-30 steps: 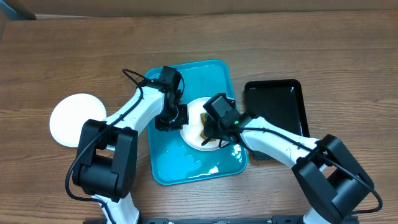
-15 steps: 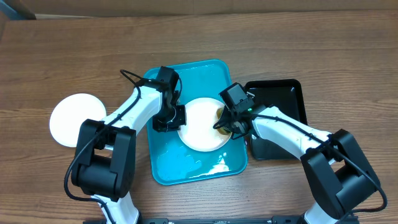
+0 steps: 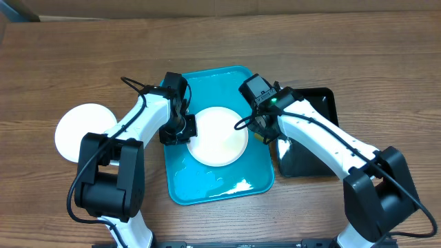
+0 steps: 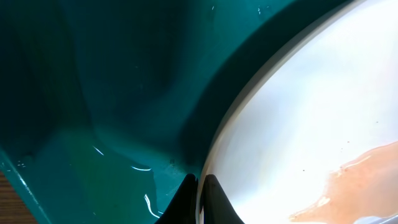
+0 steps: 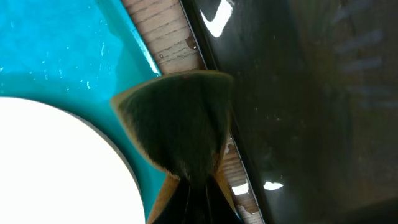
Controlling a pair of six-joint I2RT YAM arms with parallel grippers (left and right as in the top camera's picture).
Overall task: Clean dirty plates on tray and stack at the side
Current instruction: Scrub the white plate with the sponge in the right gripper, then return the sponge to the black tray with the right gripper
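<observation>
Next, I will lift my right gripper away from the plate and move it across the wooden strip. Then I will lower it into the glossy black tray (image 5: 314,112) and open it to let go of the sponge.
A white plate (image 3: 218,136) lies in the turquoise tray (image 3: 207,186). My left gripper (image 3: 180,128) is shut on the plate's left rim; the left wrist view shows my fingers (image 4: 200,198) pinching the rim, with an orange-red smear (image 4: 367,180) on the plate. My right gripper (image 3: 262,131) is shut on a folded dark sponge with a yellow edge (image 5: 180,127) and holds it over the tray's right rim, just off the plate (image 5: 56,168). A second white plate (image 3: 77,132) lies on the table at the left. The green-rimmed plate is out of view.
A glossy black tray (image 3: 310,131) sits right of the turquoise tray, with a narrow strip of wooden table (image 5: 168,43) between them. Water glints on the turquoise tray's near part (image 3: 238,186).
My right gripper has carried the sponge off the plate to the right, to the tray's right rim. My left gripper has shifted the plate slightly left.
</observation>
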